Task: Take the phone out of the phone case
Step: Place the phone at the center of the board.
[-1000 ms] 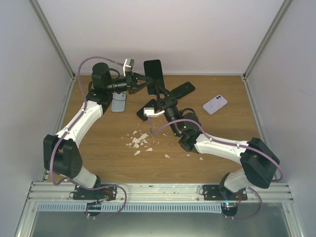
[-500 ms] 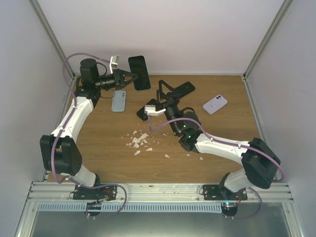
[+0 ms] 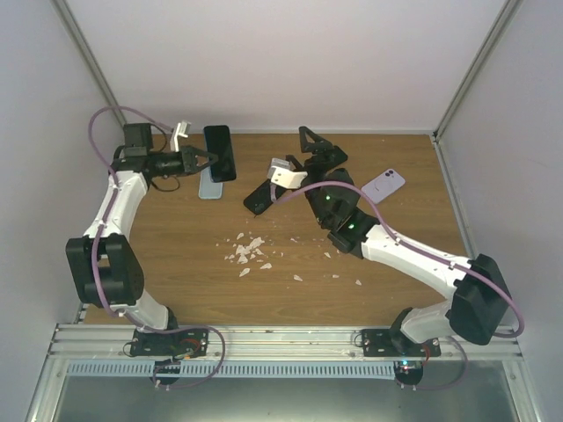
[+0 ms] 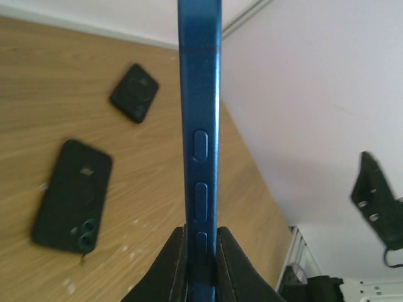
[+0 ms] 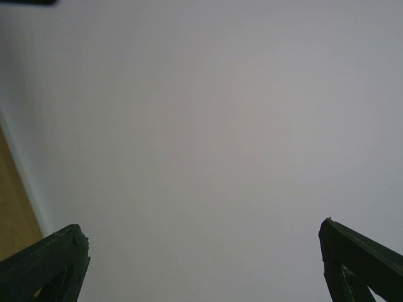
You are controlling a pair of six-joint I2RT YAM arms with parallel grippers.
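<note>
The robot's left gripper will next bring the phone back and down onto the wood [image 3: 199, 239] beside the white crumbs.
My left gripper [image 3: 205, 158] is shut on a dark blue phone [image 3: 220, 152], which it holds in the air at the back left. In the left wrist view the phone [image 4: 199, 126] stands edge-on, its side buttons showing, pinched between the fingertips [image 4: 200, 248]. A black phone case [image 3: 260, 195] lies flat on the wood, its camera cut-out visible [image 4: 72, 195]. My right gripper [image 3: 310, 141] is raised near the back wall, apart from the phone. Its jaws [image 5: 198, 228] are open wide and face the white wall with nothing between them.
A second black case [image 3: 332, 158] lies behind the right gripper, small in the left wrist view [image 4: 134, 92]. A light blue phone or case [image 3: 209, 186] lies under the left gripper. A lilac one [image 3: 383, 185] sits at the right. White crumbs [image 3: 248, 251] litter the table's middle.
The left arm has swung to the left, carrying the phone away from the right gripper. The right gripper has opened wide and lifted toward the back wall.
</note>
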